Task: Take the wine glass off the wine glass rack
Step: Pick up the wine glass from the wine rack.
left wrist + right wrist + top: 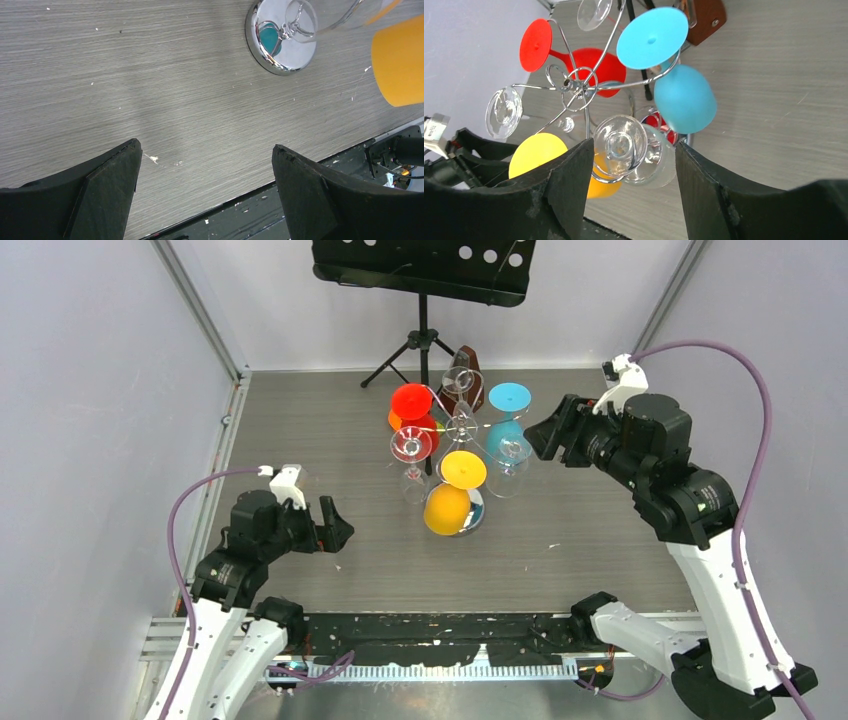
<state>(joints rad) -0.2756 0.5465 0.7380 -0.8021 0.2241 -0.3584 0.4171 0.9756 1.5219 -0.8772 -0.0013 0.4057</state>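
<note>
My right gripper moves leftward in the top view next and closes on that round foot (pixel 514 448) (pixel 620 144), because the clear wine glass hangs with its foot uppermost.
The chrome wine glass rack (pixel 461 424) stands mid-table, its scroll hub (pixel 574 85) and mirror base (pixel 280 42) showing in the wrist views. Red (pixel 412 400), blue (pixel 510 397), yellow (pixel 463 469) and clear glasses hang upside down from its arms. One clear wine glass (pixel 510 458) hangs on the rack's right side. My right gripper (pixel 543 437) is open just right of it. In the right wrist view that glass (pixel 621 145) sits framed between the black fingers (pixel 569 185), no grip visible. My left gripper (pixel 335 525) is open and empty over bare table near the front edge (pixel 206 145).
A black tripod music stand (pixel 421 280) stands behind the rack, with a brown wooden object (pixel 467 368) beside it. Grey walls close in left, right and back. A black strip (pixel 440 635) runs along the table's near edge.
</note>
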